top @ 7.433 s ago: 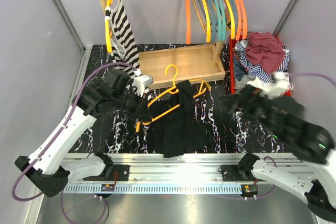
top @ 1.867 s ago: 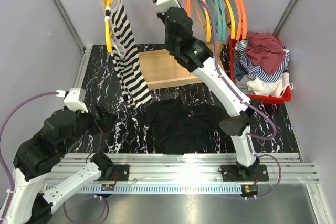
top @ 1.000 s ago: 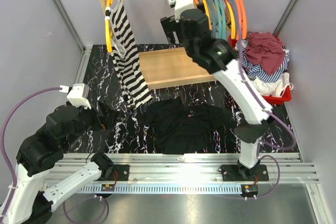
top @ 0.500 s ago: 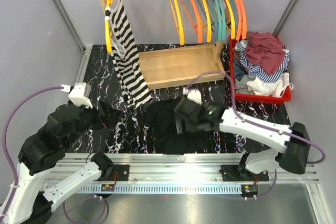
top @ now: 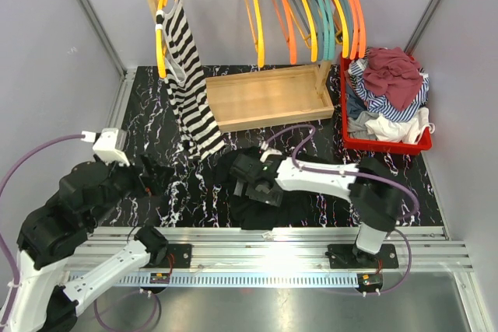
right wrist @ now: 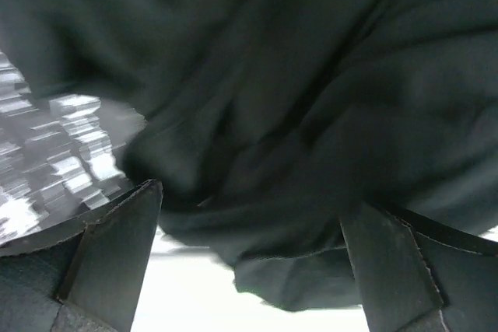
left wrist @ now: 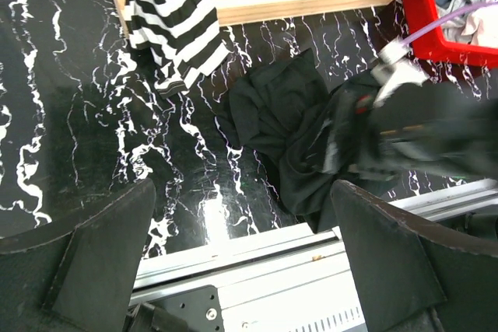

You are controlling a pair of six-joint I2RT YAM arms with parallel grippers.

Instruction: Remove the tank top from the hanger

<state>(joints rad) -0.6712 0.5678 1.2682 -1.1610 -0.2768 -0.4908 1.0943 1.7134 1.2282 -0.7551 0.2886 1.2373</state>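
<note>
Next, my right gripper should lower its open fingers around the bunched fold of black garment and close.
The black tank top lies crumpled on the marble table, free of any hanger; it also shows in the left wrist view. An orange-yellow hanger hangs bare on the rail. My right gripper is low over the black fabric, jaws open, nothing pinched between them. My left gripper hovers open left of the garment, looking down on it. A striped tank top hangs on a yellow hanger at the rail's left end.
A wooden tray forms the rack's base behind the garment. Several bare hangers fill the rail's right side. A red bin of clothes stands at the right. The metal rail runs along the near edge.
My right arm has dropped from the hanger rail to the black tank top and swung left over it. The orange-yellow hanger is now on the rail. My left arm has risen, moved aside and opened its gripper.
</note>
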